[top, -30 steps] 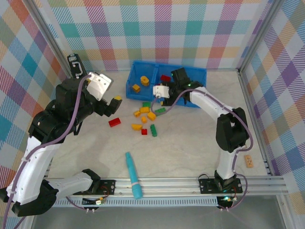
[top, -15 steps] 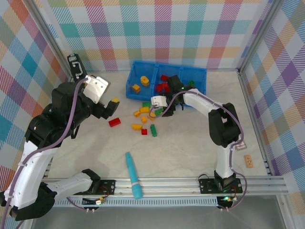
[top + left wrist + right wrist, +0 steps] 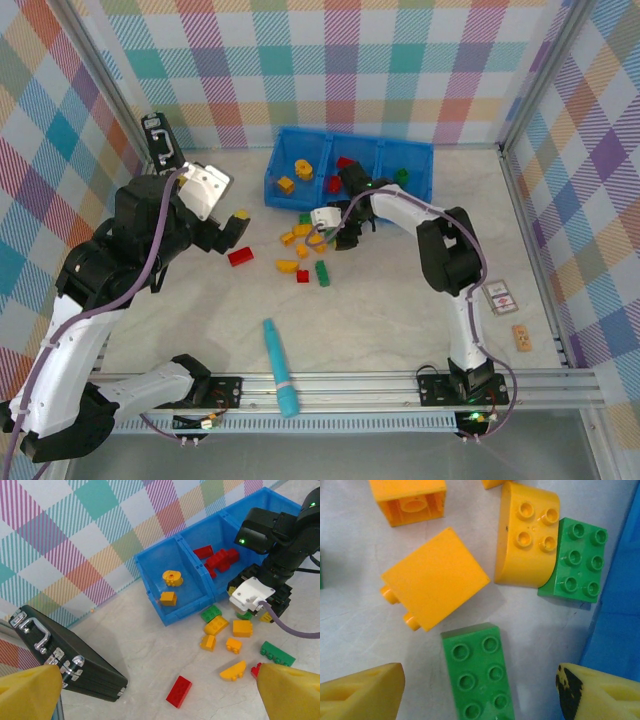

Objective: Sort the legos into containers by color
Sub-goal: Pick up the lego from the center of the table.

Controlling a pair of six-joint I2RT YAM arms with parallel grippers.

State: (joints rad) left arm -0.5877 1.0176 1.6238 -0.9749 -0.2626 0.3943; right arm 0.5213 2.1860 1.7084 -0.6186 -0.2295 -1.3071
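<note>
The long green brick is below the right gripper's open fingers, and bare tabletop at its sides leaves both fingers room, so the gripper will next lower them onto it and close across its sides.
The blue three-compartment bin stands at the back, with yellow bricks in its left compartment, red ones in the middle and a green one on the right. Loose bricks lie in front of the bin. My right gripper is open and low over a long green brick, which lies between its fingers; both fingers stand clear of it. This gripper sits among the loose bricks. My left gripper hangs open above a red brick, holding nothing.
A black case lies at the far left. A teal cylinder rests near the front edge, and a tan piece and a card lie at the right. The bin wall is close beside the right finger.
My right gripper has come down over the loose bricks. The left arm has barely shifted.
</note>
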